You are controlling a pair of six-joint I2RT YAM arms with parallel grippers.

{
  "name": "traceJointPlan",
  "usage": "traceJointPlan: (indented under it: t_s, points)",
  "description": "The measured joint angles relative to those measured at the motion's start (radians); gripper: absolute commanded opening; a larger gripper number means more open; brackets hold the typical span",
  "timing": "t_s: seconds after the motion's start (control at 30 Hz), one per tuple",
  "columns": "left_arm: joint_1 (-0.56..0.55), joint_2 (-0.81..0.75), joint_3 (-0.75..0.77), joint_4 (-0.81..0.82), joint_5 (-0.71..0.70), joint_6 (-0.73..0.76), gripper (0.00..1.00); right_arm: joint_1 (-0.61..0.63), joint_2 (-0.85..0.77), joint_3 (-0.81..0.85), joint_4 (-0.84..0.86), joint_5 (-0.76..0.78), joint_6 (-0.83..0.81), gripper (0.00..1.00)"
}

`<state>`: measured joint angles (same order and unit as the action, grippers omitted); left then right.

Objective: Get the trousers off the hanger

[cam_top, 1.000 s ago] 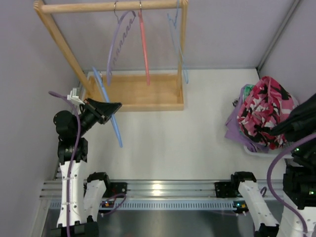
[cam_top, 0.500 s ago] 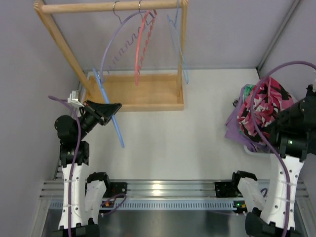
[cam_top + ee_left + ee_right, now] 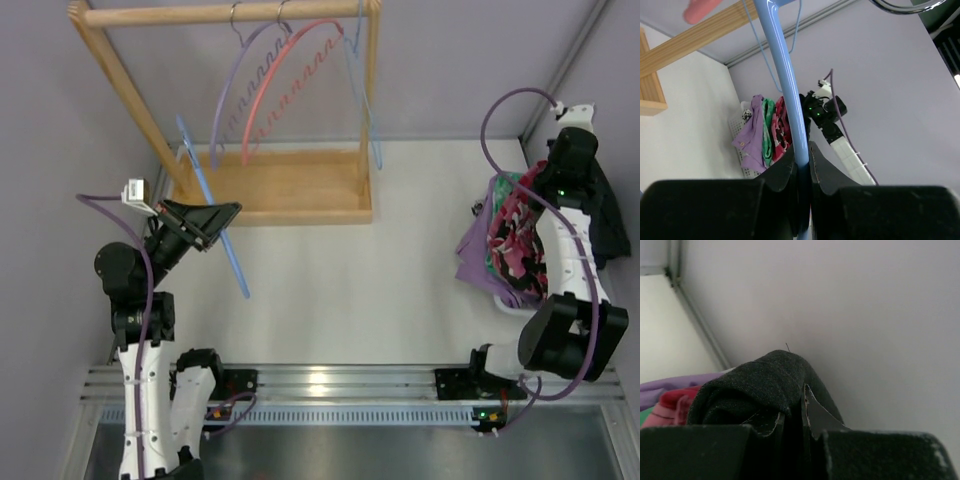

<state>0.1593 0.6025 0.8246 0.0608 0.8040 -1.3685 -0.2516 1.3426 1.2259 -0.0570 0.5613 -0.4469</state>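
Observation:
The robot needs to turn the black trousers [image 3: 608,222] away from the wall next, using its right gripper, over the heap's far end [image 3: 522,188].
My left gripper [image 3: 224,216] is shut on the light blue hanger [image 3: 237,272] and holds it tilted, in front of the wooden rack. In the left wrist view the hanger's arm [image 3: 785,75] runs up from between the closed jaws [image 3: 801,156]. No cloth hangs on the hanger. My right gripper [image 3: 586,172] is raised at the far right by the wall, shut on the black trousers [image 3: 608,222]. They hang limp beside the clothes heap. In the right wrist view the black cloth [image 3: 755,385] bulges out of the closed jaws [image 3: 792,412].
A wooden rack [image 3: 270,190] stands at the back left, with a purple hanger [image 3: 232,100], a red hanger [image 3: 285,85] and a thin pale blue hanger [image 3: 362,90] on its bar. The patterned clothes heap [image 3: 515,235] lies in a white basket [image 3: 742,155] at the right. Walls close both sides.
My right arm has swung down and toward the back right corner, carrying the trousers. The purple and red hangers on the bar have swung. My left gripper rose slightly with the blue hanger.

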Motion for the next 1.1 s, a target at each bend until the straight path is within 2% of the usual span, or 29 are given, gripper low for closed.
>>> traceJointPlan:
  t_s: [0.27,0.37,0.4,0.57,0.67,0.7,0.87,0.9,1.1]
  points:
    - [0.000,0.017,0.113,0.033,0.009,-0.042,0.00,-0.002,0.119,0.065,-0.107,-0.293,0.039,0.00]
    - [0.000,0.029,0.157,0.037,0.021,-0.047,0.00,-0.002,0.143,0.086,-0.148,-0.372,0.050,0.08]
    - [0.000,0.031,0.172,0.035,0.024,-0.047,0.00,-0.002,0.143,0.086,-0.160,-0.393,0.057,0.17]
    - [0.000,0.035,0.242,0.027,0.041,-0.038,0.00,-0.006,0.143,0.144,-0.261,-0.471,0.082,0.30]
    - [0.000,0.036,0.281,0.013,0.042,-0.032,0.00,-0.007,0.136,0.177,-0.320,-0.515,0.084,0.54]
    - [0.000,0.039,0.291,0.011,0.044,-0.033,0.00,-0.007,0.129,0.182,-0.341,-0.527,0.082,0.69]
    - [0.000,0.081,0.362,0.006,0.052,-0.048,0.00,-0.007,0.060,0.185,-0.425,-0.564,0.047,0.96]
    - [0.000,0.096,0.377,0.006,0.056,-0.054,0.00,-0.007,0.041,0.188,-0.445,-0.572,0.041,0.99]
    - [0.000,0.240,0.449,0.016,0.114,-0.100,0.00,-0.007,-0.071,0.235,-0.521,-0.616,0.034,1.00]
